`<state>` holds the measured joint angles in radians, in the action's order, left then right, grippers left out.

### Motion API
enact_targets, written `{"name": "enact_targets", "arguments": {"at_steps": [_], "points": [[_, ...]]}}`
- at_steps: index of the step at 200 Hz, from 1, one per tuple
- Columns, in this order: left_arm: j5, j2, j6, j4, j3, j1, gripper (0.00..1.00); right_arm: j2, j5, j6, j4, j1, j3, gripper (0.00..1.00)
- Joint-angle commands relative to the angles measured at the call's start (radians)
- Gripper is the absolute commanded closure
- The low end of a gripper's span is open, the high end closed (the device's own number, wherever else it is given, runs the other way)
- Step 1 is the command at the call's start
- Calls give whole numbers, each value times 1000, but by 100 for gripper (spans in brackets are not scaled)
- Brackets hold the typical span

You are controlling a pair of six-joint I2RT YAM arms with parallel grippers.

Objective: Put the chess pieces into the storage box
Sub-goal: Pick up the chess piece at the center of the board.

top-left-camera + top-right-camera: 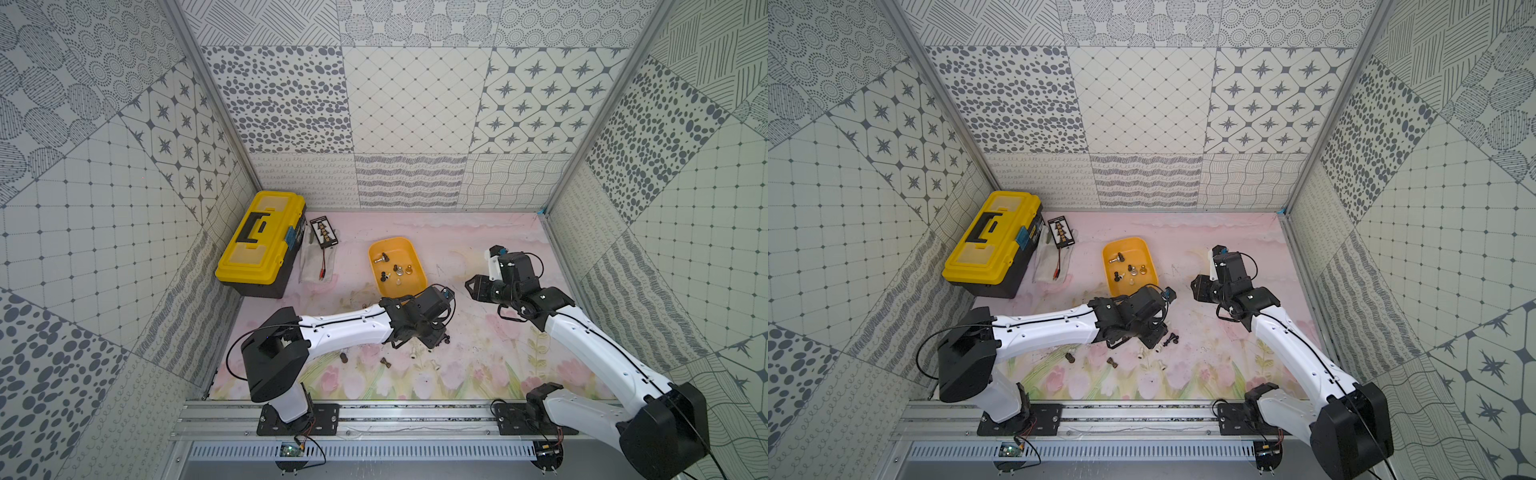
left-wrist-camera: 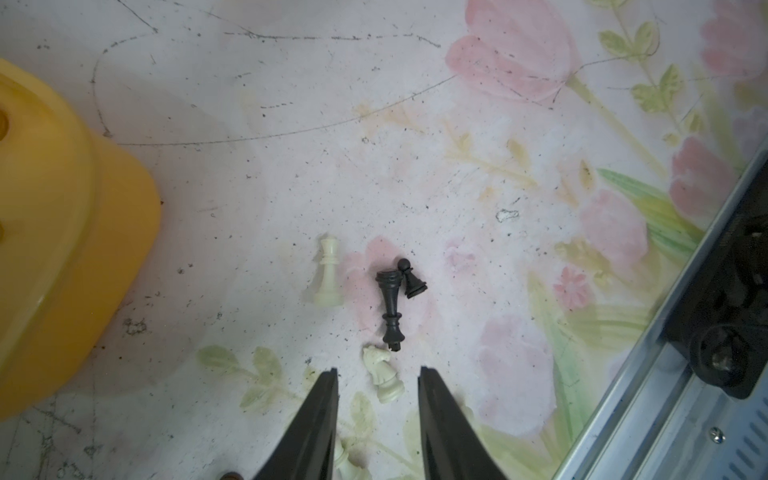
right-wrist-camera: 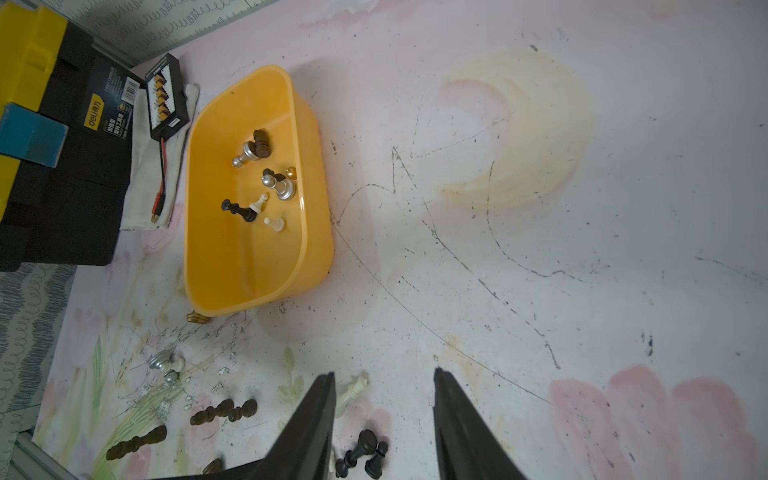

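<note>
The black tall piece points toward the gap between my fingers, so I should next move my open left gripper down and past the white knight (image 2: 388, 384) onto the black tall piece's stem (image 2: 390, 301).
The orange storage box (image 1: 400, 247) (image 3: 249, 257) stands mid-table and holds several chess pieces (image 3: 277, 186), dark, silver, gold and white. More chess pieces lie loose on the mat in front of it. In the left wrist view a white knight (image 2: 388, 384) lies between the tips of my open left gripper (image 2: 377, 369), not pinched. Just beyond it are a black tall piece (image 2: 390, 305), a black pawn (image 2: 412, 280) and a white tall piece (image 2: 328, 274). My right gripper (image 3: 384, 372) (image 1: 471, 286) hovers open and empty to the right of the box, over the mat.
A yellow-and-black toolbox (image 1: 259, 243) sits at the back left, with a small black board with wires (image 1: 323, 232) on a white cloth (image 1: 316, 266) beside it. Brown pieces (image 1: 343, 357) (image 3: 224, 409) lie near the left arm. A metal rail (image 1: 374, 415) borders the front.
</note>
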<state>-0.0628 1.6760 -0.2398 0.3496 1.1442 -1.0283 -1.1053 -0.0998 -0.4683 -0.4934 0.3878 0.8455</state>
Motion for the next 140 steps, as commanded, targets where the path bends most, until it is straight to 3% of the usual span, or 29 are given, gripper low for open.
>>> {"name": "enact_targets", "arguments": {"at_steps": [1, 92, 140], "points": [[64, 41, 20, 15, 28, -9, 63, 77, 57, -11, 28, -7, -21, 56], [110, 161, 7, -5, 72, -36, 66, 161, 43, -13, 10, -64, -56, 56], [10, 214, 45, 57, 127, -36, 70, 148, 27, -9, 20, -66, -44, 56]]}}
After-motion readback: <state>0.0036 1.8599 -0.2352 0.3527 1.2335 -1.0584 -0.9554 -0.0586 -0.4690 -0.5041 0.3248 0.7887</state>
